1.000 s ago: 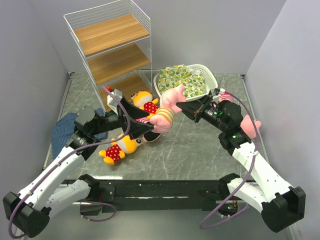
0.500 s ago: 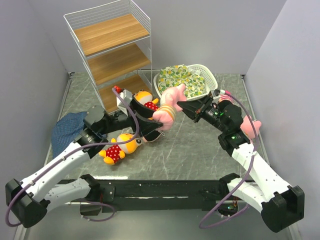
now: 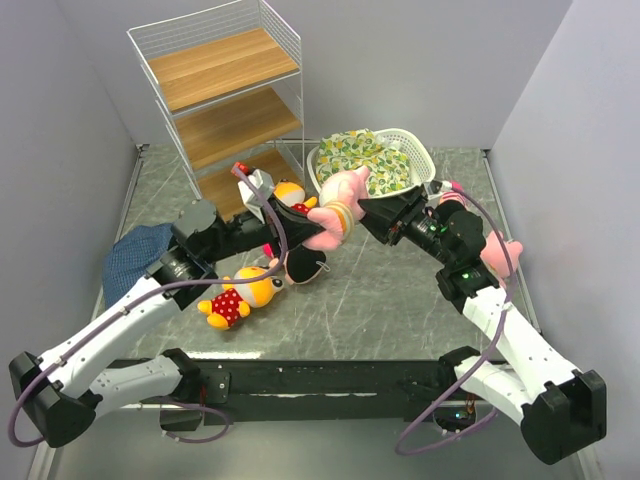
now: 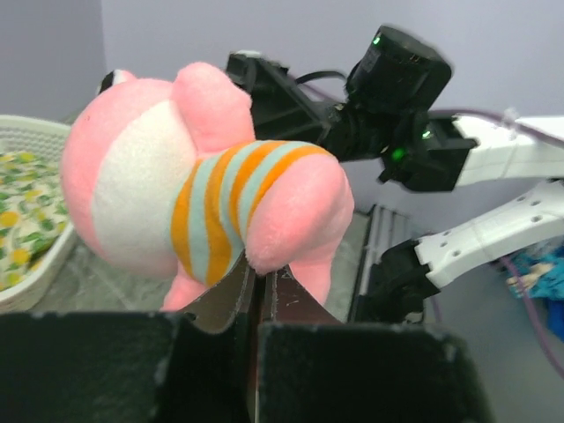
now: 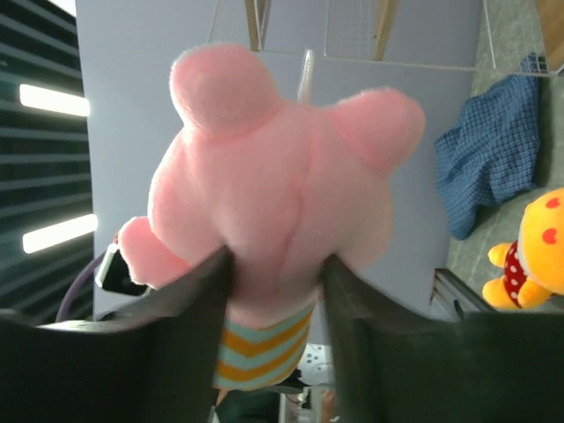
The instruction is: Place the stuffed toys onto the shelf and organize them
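The left gripper needs to swing up, outward and to the left in the top view next, over the shelf's top board (image 3: 188, 80), which is empty, and let go of the pig (image 3: 335, 208).
A pink pig (image 3: 335, 208) in an orange-striped shirt hangs in the air between both arms, in front of the shelf (image 3: 225, 100). My left gripper (image 3: 318, 222) is shut on its lower body; in the left wrist view the fingers (image 4: 257, 278) pinch the plush (image 4: 211, 176) under the shirt. My right gripper (image 3: 362, 207) stands open, with the pig's head (image 5: 273, 185) between its fingers (image 5: 273, 264) and touching both. An orange-yellow animal (image 3: 240, 296) lies on the table, another (image 3: 290, 195) by the shelf's foot, and a dark-haired doll (image 3: 300, 267) under the pig.
A white lattice basket (image 3: 420, 155) with a yellow-green cloth bundle (image 3: 365, 155) stands right of the shelf. A blue cloth (image 3: 130, 260) lies at the left edge. Another pink toy (image 3: 500, 252) lies behind my right arm. Grey walls close in on both sides.
My left gripper moved in towards the pig and shut on its lower body. My right gripper's jaws, which pinched the pig's head, have parted.
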Robot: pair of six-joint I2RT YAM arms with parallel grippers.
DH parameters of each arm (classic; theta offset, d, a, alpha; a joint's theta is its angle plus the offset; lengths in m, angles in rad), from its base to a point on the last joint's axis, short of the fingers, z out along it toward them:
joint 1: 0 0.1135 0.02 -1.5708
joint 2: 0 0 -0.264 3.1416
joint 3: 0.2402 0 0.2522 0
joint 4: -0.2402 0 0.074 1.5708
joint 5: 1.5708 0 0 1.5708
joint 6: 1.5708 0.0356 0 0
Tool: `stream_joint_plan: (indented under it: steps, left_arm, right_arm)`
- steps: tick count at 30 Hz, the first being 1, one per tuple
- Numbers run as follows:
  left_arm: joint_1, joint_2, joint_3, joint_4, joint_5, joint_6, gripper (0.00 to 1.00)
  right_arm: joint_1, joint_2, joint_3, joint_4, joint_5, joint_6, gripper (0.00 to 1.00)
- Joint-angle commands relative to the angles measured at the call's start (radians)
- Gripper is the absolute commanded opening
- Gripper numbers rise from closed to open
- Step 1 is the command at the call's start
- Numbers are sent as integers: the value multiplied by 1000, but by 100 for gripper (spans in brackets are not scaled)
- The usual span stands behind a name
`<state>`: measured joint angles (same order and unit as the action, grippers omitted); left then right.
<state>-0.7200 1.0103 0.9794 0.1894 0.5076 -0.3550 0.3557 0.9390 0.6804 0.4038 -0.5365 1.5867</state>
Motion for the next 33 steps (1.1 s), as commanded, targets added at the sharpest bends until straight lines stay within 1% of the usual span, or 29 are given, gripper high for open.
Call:
stream_joint_plan:
  steps: [1, 2, 4, 5, 6, 7, 8, 9, 11, 12, 13, 15, 16, 17, 18, 19, 22, 23, 25, 26, 27, 28, 31, 33]
  left_arm:
    - [-6, -19, 111, -142, -99, 157, 1]
    - [-6, -18, 131, -178, -131, 181, 1]
    - [-6, -13, 205, -299, -164, 257, 1]
    - [-7, -3, 238, -344, -175, 284, 1]
    - [-7, 2, 305, -381, -208, 333, 1]
    - [-6, 11, 339, -457, -227, 344, 1]
    - [-6, 26, 376, -488, -251, 397, 1]
    - [-7, 37, 445, -523, -298, 448, 1]
    - [-6, 71, 517, -608, -363, 499, 1]
    - [-6, 85, 589, -631, -435, 546, 1]
    - [-7, 100, 626, -681, -470, 569, 1]
    - [-6, 142, 724, -711, -506, 640, 1]
    - [-7, 161, 748, -720, -577, 665, 1]
    - [-6, 168, 780, -716, -602, 691, 1]
    - [-7, 172, 791, -708, -622, 739, 1]
    - [-6, 180, 798, -699, -661, 761, 1]
    - [-7, 186, 826, -662, -714, 827, 1]
    - [-6, 194, 828, -647, -759, 844, 1]
    - [-7, 203, 814, -593, -813, 912, 1]
    - [-7, 205, 782, -566, -871, 938, 1]
    - [-7, 206, 766, -508, -892, 991, 1]
    - [-6, 211, 754, -490, -911, 1016, 1]
    - [-7, 237, 743, -472, -966, 1096, 1]
    - [1, 264, 763, -472, -981, 1137, 1]
  right_arm:
    - [-21, -52, 10, -32, -40, -132, 62]
    - [-29, -65, 18, -90, -37, -160, 72]
    - [-44, -106, 40, -153, -31, -247, 80]
    - [-46, -120, 48, -214, -25, -273, 91]
    - [-50, -144, 54, -245, -20, -298, 100]
    - [-55, -157, 71, -279, -14, -347, 100]
    - [-55, -170, 77, -343, 0, -372, 100]
    - [-55, -195, 90, -373, 7, -416, 100]
    - [-57, -233, 94, -440, 30, -450, 100]
    - [-57, -247, 94, -454, 36, -477, 100]
    - [-58, -259, 96, -470, 43, -493, 100]
    - [-58, -295, 113, -532, 65, -537, 100]
    - [-57, -307, 120, -572, 73, -554, 100]
    - [-57, -327, 126, -589, 84, -568, 100]
    - [-58, -338, 137, -608, 101, -596, 100]
    - [-58, -348, 143, -625, 115, -608, 100]
    - [-58, -382, 163, -686, 151, -651, 100]
    - [-58, -397, 166, -709, 158, -659, 100]
    - [-58, -410, 166, -723, 173, -674, 100]
    - [-58, -414, 165, -729, 175, -676, 100]
    - [-57, -423, 162, -729, 175, -676, 100]
    - [-58, -425, 162, -731, 175, -679, 100]
    - [-58, -431, 166, -738, 179, -688, 100]
    - [-58, -434, 171, -744, 184, -692, 100]
